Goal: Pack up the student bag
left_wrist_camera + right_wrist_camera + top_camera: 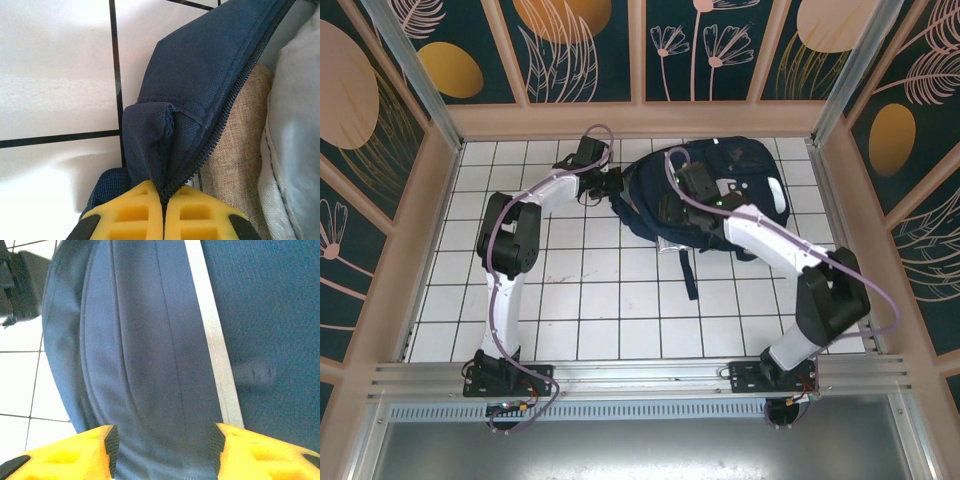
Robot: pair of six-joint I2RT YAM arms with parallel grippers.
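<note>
The bag lies crooked, so my left gripper needs to pull the bag's pinched zipper edge back onto the white tiles in front of the bag and let go of it.
The student bag (pixel 720 190), a navy-blue backpack, lies at the back of the tiled table, right of centre. My left gripper (pixel 611 185) is at its left edge. In the left wrist view the yellow fingers (pixel 163 192) are shut on the student bag (pixel 200 75), pinching the fabric at the zipper line (pixel 225 110). Beside the zipper, tan woven cloth (pixel 235 150) and pale blue-grey fabric (pixel 295 125) show. My right gripper (pixel 686 186) hangs over the bag's middle. It is open (pixel 163 447), its pads (pixel 111 445) standing either side of navy fabric (pixel 145 355), next to a white stripe (pixel 215 340).
A dark strap (pixel 688 270) trails from the bag toward the near edge. Wooden walls (pixel 640 120) close in the table at the back and sides. White tiles (pixel 590 300) lie open in front of the bag, between the two arms.
</note>
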